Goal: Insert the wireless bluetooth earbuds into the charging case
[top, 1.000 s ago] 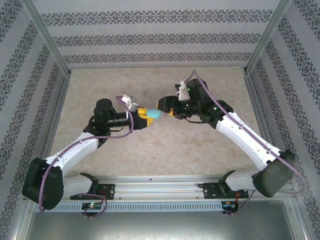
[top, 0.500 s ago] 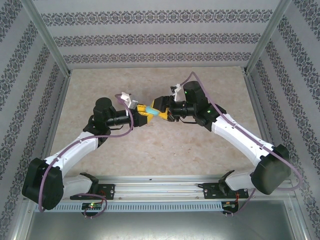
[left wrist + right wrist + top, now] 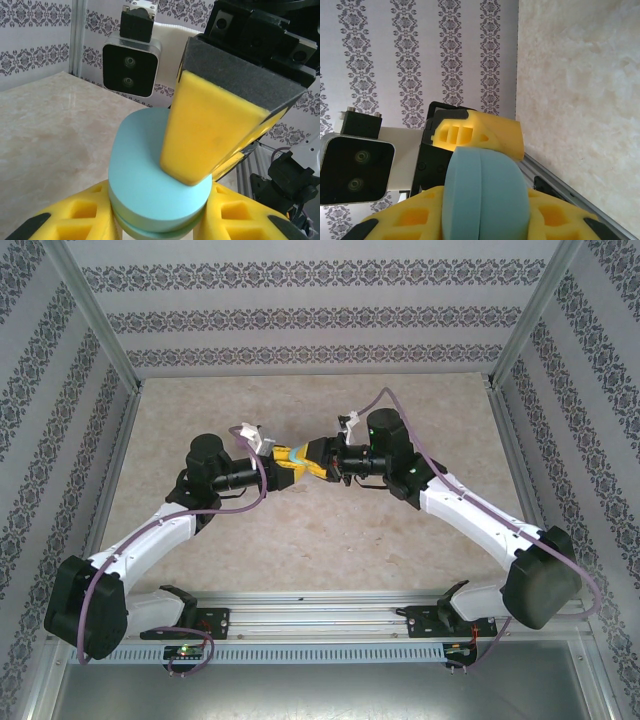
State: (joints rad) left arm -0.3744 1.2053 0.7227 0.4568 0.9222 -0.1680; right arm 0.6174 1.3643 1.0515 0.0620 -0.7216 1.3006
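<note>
The case [image 3: 297,454] [image 3: 485,200] is above the table between both grippers. My right gripper should carry it away from my left gripper next and down onto the tabletop to let go of it.
A light blue egg-shaped charging case [image 3: 145,175] hangs above the middle of the table, closed, with its seam showing. My left gripper [image 3: 293,462] is shut on its sides, seen in the left wrist view with a yellow finger at each flank. My right gripper [image 3: 313,462] meets it head-on and is shut on the same case [image 3: 485,200], one yellow finger [image 3: 210,130] lying flat on the lid. In the right wrist view the left gripper's finger [image 3: 485,132] sits behind the case. The earbuds are out of view.
The beige stone-patterned tabletop [image 3: 330,530] lies below both arms. Patterned walls [image 3: 320,320] and aluminium posts [image 3: 95,320] close in the back and sides. A metal rail [image 3: 320,625] with the arm bases runs along the near edge.
My right gripper has moved left onto the case and closed its fingers over it. The left gripper has kept its hold and place.
</note>
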